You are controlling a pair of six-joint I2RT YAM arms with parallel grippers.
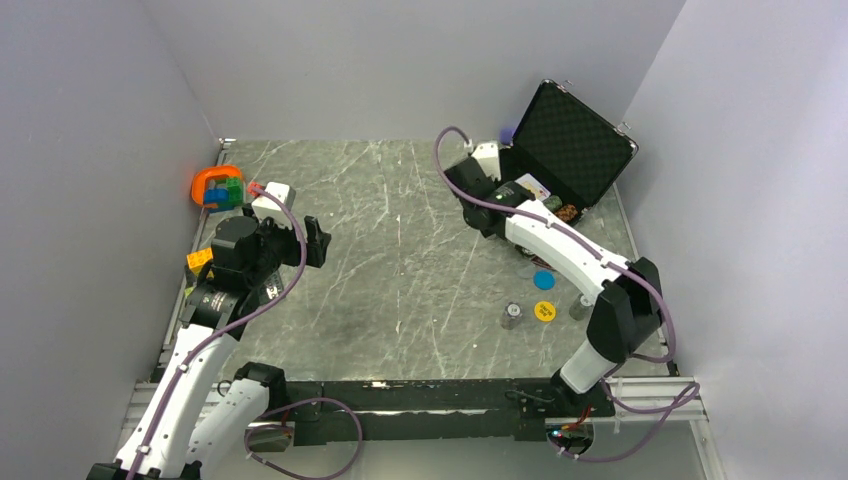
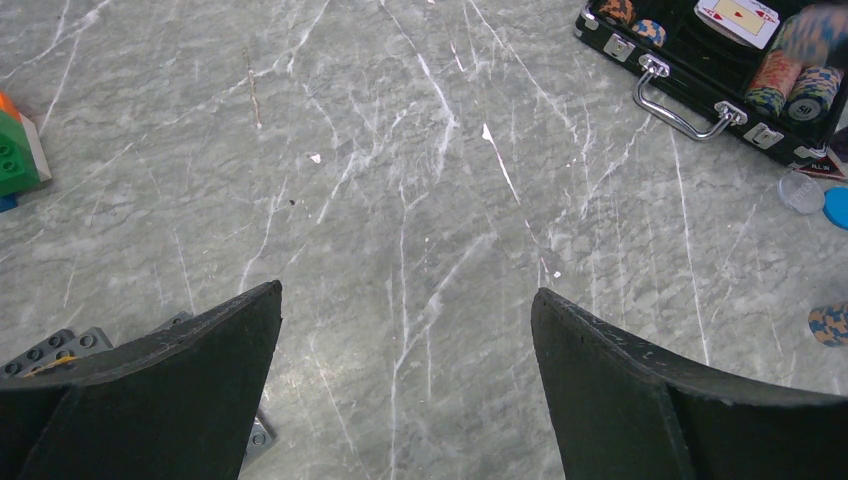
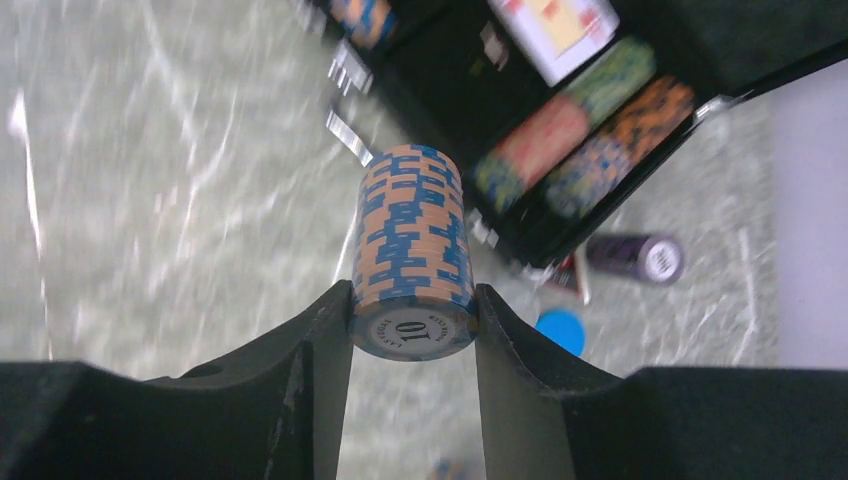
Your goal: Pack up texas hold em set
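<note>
My right gripper holds the chip stack, and the spot in the tray (image 1: 510, 167) beside the card deck lies outward and below it. I will move my right gripper outward and down to let go of the stack there.
The black briefcase (image 1: 575, 135) stands open at the back right, lid up, with a card deck (image 3: 560, 25) and chip stacks (image 3: 590, 130) in its tray. My right gripper (image 3: 413, 295) is shut on a blue-and-orange chip stack (image 3: 410, 240) marked 10, held above the table just left of the case (image 3: 450, 90). A blue disc (image 1: 543, 279), a yellow disc (image 1: 544, 310) and two chip stacks (image 1: 512, 316) (image 1: 580, 305) lie on the table near the right arm. My left gripper (image 2: 405, 300) is open and empty over bare table at the left (image 1: 318, 240).
An orange ring with coloured blocks (image 1: 218, 187) sits at the back left, with the white part of my left arm (image 1: 272, 195) beside it and an orange block (image 1: 199, 258) nearer. A dark purple stack (image 3: 635, 258) lies by the case front. Walls close in the left, back and right.
</note>
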